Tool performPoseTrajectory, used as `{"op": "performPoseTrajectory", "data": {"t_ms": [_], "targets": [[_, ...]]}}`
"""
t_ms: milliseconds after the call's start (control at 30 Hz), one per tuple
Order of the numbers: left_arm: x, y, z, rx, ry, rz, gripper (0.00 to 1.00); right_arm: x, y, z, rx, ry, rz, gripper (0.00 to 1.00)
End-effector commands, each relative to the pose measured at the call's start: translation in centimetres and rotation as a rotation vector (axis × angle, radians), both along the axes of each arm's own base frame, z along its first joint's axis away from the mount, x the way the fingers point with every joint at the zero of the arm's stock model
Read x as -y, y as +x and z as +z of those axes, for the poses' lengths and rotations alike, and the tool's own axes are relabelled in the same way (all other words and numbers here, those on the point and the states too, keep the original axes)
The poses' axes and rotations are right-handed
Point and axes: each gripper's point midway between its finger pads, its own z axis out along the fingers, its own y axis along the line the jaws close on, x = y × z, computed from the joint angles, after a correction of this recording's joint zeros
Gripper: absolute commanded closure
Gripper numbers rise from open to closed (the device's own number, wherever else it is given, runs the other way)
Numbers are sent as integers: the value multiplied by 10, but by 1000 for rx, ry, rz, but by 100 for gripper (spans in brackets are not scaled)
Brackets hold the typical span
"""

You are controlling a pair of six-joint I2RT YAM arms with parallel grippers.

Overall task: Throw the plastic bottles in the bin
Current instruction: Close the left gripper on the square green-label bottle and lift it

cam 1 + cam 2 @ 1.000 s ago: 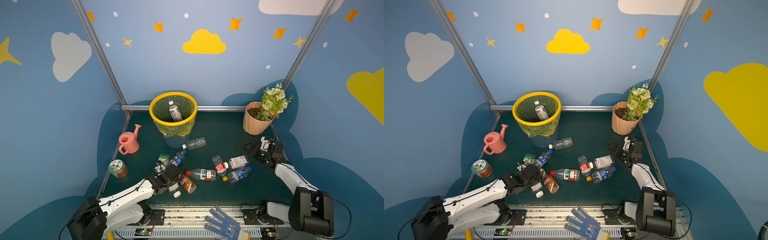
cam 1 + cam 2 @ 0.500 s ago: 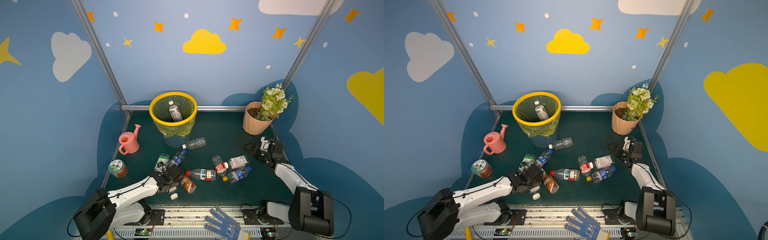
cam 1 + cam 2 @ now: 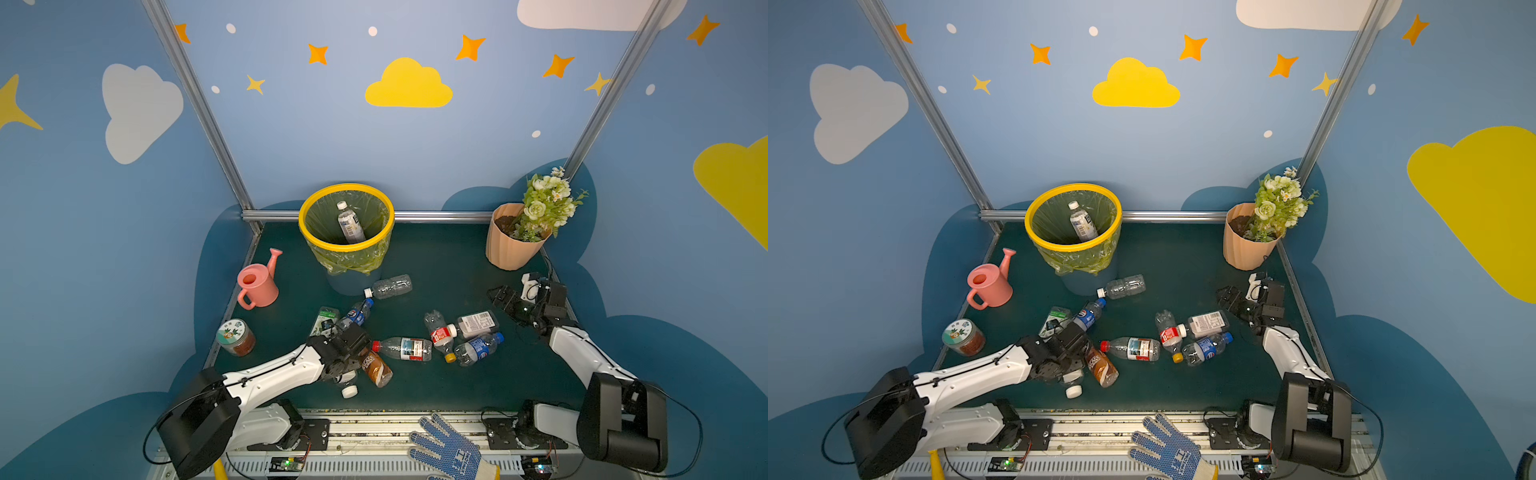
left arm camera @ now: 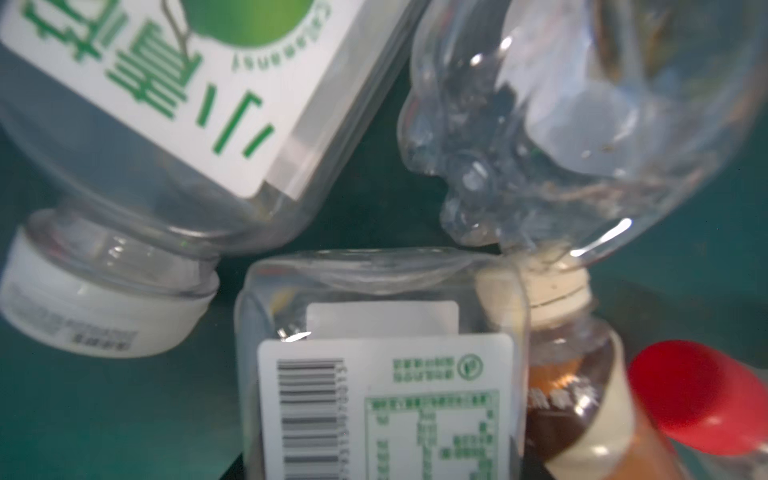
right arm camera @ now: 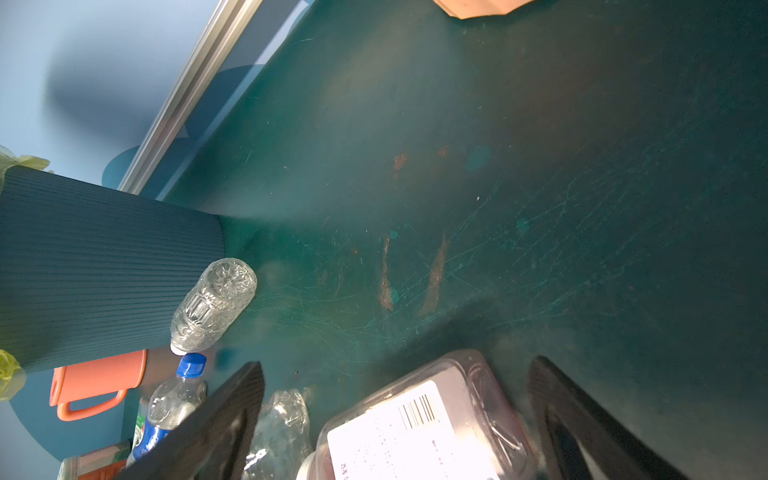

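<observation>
The left gripper should next lift the square bottle up and outward over the bin's yellow rim and let go of it, because the bin's opening (image 3: 347, 217) is farther out and higher.
Several plastic bottles lie on the green table. One stands inside the bin (image 3: 345, 248), which has a yellow rim and sits at the back. My left gripper (image 3: 353, 338) is down in the near-left cluster, beside the brown bottle (image 3: 376, 368). In the left wrist view a clear square bottle with a barcode label (image 4: 382, 374) fills the space between its jaws, and dark finger edges press its sides. My right gripper (image 5: 397, 363) is open, beside a white-labelled bottle (image 5: 424, 419), with nothing between its fingers (image 5: 232, 415). The same bottle (image 3: 476, 324) shows in a top view.
A pink watering can (image 3: 257, 282) and a round jar (image 3: 235, 337) stand at the left. A peach flower pot (image 3: 511, 245) stands at the back right. A clear bottle (image 3: 390, 286) lies at the bin's foot. A blue glove (image 3: 451, 451) rests on the front rail.
My left gripper has pushed a little further into the bottle cluster and its jaws have narrowed around the barcode bottle. The right arm has not moved.
</observation>
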Motion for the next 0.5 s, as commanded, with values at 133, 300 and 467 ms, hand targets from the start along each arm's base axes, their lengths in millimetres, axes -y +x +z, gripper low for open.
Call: {"op": "performPoseTrajectory", "data": {"t_ms": [133,300,467], "targets": [[-1,11,52,139,11,-35,45,1,4,7,19,2,0,4],[-11,21,107,290,35,-50,45,-1,5,8,25,12,10,4],[-32,44,218,613,162,-97,47,-4,6,11,39,26,17,4]]}}
